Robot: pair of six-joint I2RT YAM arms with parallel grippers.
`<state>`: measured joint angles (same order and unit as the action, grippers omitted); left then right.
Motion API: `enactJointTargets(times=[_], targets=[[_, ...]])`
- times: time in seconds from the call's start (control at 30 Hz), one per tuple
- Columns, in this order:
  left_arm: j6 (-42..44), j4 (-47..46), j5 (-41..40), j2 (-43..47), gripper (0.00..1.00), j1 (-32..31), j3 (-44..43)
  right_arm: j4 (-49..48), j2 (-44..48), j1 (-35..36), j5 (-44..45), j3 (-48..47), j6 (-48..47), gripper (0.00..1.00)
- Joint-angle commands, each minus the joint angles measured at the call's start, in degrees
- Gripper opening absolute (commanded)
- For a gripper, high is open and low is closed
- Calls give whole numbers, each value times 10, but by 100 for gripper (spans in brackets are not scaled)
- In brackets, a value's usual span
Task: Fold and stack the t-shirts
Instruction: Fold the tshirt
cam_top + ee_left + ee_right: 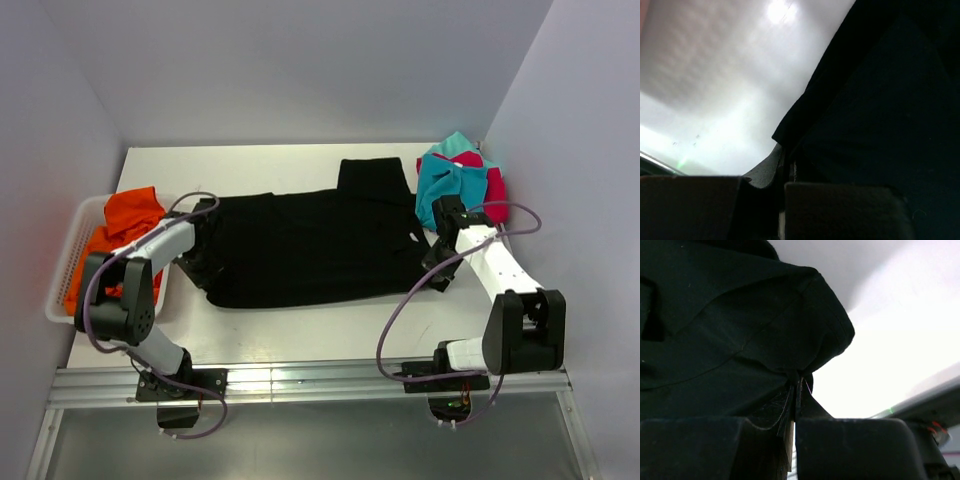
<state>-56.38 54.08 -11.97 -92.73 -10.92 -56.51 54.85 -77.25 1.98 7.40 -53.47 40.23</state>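
The bare part of the tabletop still separates the black t-shirt's near edge from the metal bar, so next my left gripper will draw back over it and release the t-shirt's corner.
A large black t-shirt (310,245) lies spread sideways across the middle of the table, one sleeve pointing to the far side. My left gripper (192,268) is shut at the shirt's near-left edge; in the left wrist view the black t-shirt (880,100) runs into the closed tips of the left gripper (785,165). My right gripper (436,275) is shut at the near-right corner. The right wrist view shows the black t-shirt (725,325) bunched and pinched between the tips of the right gripper (797,385). A teal t-shirt (440,180) and a pink-red one (493,190) lie crumpled at the far right.
An orange t-shirt (125,225) sits in a white basket (60,280) at the table's left edge. A metal rail (300,380) runs along the near edge between the arm bases. Walls close in the left, far and right sides.
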Motion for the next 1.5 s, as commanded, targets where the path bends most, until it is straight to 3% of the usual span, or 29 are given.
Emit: enactJointTargets(times=[0.0,0.33,0.37,0.43,0.47,0.5,0.53,0.57,0.73,0.9,1.2,1.3,1.47], targets=[[0,22,-3,53,0,-2,43,61,49,-8,37,21,17,0],[-11,90,18,157,0,-17,54,147,143,-7,53,27,42,0],[-13,98,25,169,8,-17,50,155,149,-7,60,21,46,0],[-16,138,30,202,37,-17,20,177,156,-8,64,-5,49,5],[-20,153,29,213,73,-17,6,185,163,-8,70,-15,50,38],[-22,167,26,228,86,-17,-11,191,167,-8,73,-26,49,63],[-25,194,22,232,92,-17,-48,201,170,-8,77,-46,48,91],[-22,203,21,233,97,-17,-66,210,173,-8,83,-57,49,100],[-10,245,20,208,97,-17,-194,227,172,-7,94,-144,52,100],[18,172,21,131,94,-5,-259,118,114,-8,25,-198,17,95],[78,81,42,-118,87,41,-494,-14,-191,1,-102,-454,-56,91],[90,81,66,-193,85,50,-579,2,-311,8,-98,-612,-81,90],[99,74,91,-242,83,52,-603,16,-478,8,-90,-764,-93,89]])
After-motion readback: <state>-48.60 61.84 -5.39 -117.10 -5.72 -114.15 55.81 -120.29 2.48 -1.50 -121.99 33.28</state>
